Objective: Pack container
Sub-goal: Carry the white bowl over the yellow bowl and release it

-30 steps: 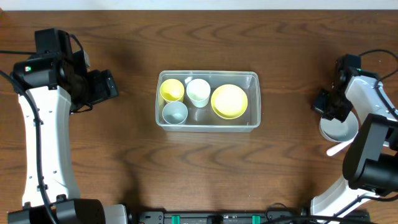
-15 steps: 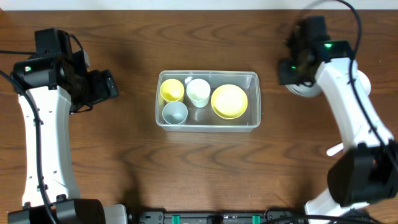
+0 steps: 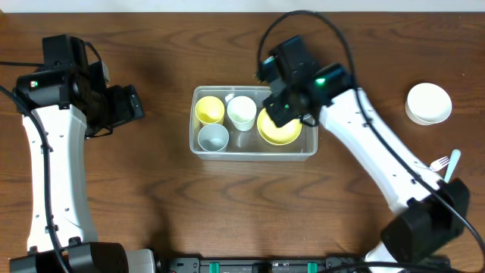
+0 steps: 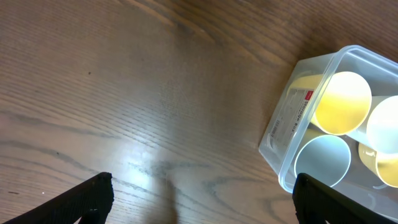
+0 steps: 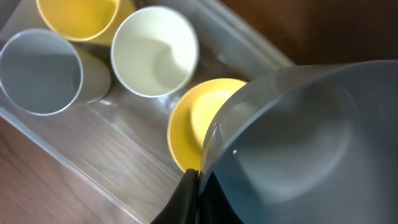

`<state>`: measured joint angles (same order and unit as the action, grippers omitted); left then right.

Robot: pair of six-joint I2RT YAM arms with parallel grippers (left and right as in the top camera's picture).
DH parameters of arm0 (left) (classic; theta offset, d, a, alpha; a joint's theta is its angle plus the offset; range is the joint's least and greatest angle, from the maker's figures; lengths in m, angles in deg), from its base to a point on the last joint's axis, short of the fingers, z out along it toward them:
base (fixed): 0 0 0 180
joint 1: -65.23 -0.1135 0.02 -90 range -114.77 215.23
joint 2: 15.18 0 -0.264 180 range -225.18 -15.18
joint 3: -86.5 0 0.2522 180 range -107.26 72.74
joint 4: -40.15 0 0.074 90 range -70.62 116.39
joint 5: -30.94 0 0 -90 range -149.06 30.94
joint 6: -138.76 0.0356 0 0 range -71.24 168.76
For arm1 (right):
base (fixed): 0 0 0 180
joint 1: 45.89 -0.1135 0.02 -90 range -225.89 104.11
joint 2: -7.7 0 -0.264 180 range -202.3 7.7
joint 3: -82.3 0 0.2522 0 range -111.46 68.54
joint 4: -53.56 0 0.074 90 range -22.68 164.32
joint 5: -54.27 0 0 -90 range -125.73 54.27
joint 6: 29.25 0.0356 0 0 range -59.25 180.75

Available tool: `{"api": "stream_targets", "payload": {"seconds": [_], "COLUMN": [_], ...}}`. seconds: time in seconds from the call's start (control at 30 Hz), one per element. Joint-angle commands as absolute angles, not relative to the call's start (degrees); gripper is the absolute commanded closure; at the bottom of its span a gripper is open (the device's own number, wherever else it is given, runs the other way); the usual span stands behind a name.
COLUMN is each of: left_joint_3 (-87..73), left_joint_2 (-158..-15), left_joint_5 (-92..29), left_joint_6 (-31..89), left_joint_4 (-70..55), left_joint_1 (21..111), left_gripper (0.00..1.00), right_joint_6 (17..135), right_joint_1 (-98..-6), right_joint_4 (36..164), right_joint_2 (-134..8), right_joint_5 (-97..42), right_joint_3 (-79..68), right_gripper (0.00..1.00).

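Next, my right gripper shifts slightly toward the white cup, then lowers the grey bowl into the empty yellow bowl point(image 3: 276, 130).
The clear container point(image 3: 309, 95) sits mid-table and holds a yellow cup point(image 3: 210, 110), a white cup point(image 3: 242, 112), a grey cup point(image 3: 213, 137) and a yellow bowl point(image 3: 276, 130). My right gripper point(image 3: 282, 106) hovers over the yellow bowl. In the right wrist view it point(image 5: 196, 186) is shut on the rim of a grey bowl point(image 5: 305, 137), held above the yellow bowl point(image 5: 193, 124) and the container's wall point(image 5: 74, 155). My left gripper point(image 3: 132, 105) stays left of the container. In the left wrist view it point(image 4: 202, 199) is open and empty, with the container's corner point(image 4: 280, 130) to its right.
A white bowl point(image 3: 429, 102) stands at the far right of the table. A white fork and a pale spoon point(image 3: 447, 163) lie below it near the right edge. Bare wooden table lies around the container.
My right arm has swung from the far right of the table leftward to above the container, carrying the grey bowl. The white bowl at the right is now uncovered. The left arm has not moved.
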<state>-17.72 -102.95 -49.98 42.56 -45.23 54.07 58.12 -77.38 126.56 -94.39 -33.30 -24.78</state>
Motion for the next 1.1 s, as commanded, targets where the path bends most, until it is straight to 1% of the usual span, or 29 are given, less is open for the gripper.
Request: {"api": "stream_targets", "payload": {"seconds": [0.0, 0.2, 0.47, 0.5, 0.53, 0.57, 0.6, 0.63, 0.73, 0.87, 1.03, 1.07], "left_joint_3": [-17.37, -17.37, -17.37, -17.37, -17.37, -17.37, -17.37, -17.37, -17.37, -17.37, -17.37, -17.37], "left_joint_2": [-102.95, -102.95, -102.97, -102.95, -102.95, -102.95, -102.95, -102.97, -102.97, -102.97, -102.95, -102.95], "left_joint_5": [-49.39, -49.39, -49.39, -49.39, -49.39, -49.39, -49.39, -49.39, -49.39, -49.39, -49.39, -49.39], "left_joint_6": [42.06, 42.06, 42.06, 42.06, 42.06, 42.06, 42.06, 42.06, 42.06, 42.06, 42.06, 42.06], "left_joint_4": [-45.43, -45.40, -45.40, -45.40, -45.40, -45.40, -45.40, -45.40, -45.40, -45.40, -45.40, -45.40], "left_joint_1": [53.79, 53.79, 53.79, 53.79, 53.79, 53.79, 53.79, 53.79, 53.79, 53.79, 53.79, 53.79], "left_gripper": [0.08, 0.08, 0.08, 0.08, 0.07, 0.08, 0.08, 0.08, 0.08, 0.08, 0.08, 0.08], "right_joint_6": [57.03, 57.03, 57.03, 57.03, 57.03, 57.03, 57.03, 57.03, 57.03, 57.03, 57.05, 57.05], "right_joint_1": [-78.21, -78.21, -78.21, -78.21, -78.21, -78.21, -78.21, -78.21, -78.21, -78.21, -78.21, -78.21], "right_joint_4": [126.52, 126.84, 126.32, 126.36, 126.47, 126.49, 126.52, 126.52, 126.52, 126.49, 126.45, 126.43], "right_joint_2": [-96.99, -98.93, -98.93, -98.93, -98.93, -98.93, -98.93, -98.93, -98.93, -98.93, -98.93, -98.93], "right_joint_5": [-33.54, -33.54, -33.54, -33.54, -33.54, -33.56, -33.54, -33.56, -33.56, -33.56, -33.58, -33.58], "right_joint_3": [-24.52, -24.50, -24.50, -24.50, -24.50, -24.50, -24.50, -24.50, -24.50, -24.50, -24.50, -24.50], "right_gripper": [0.99, 0.99, 0.97, 0.95, 0.88, 0.81, 0.68, 0.61, 0.48, 0.45, 0.45, 0.46]}}
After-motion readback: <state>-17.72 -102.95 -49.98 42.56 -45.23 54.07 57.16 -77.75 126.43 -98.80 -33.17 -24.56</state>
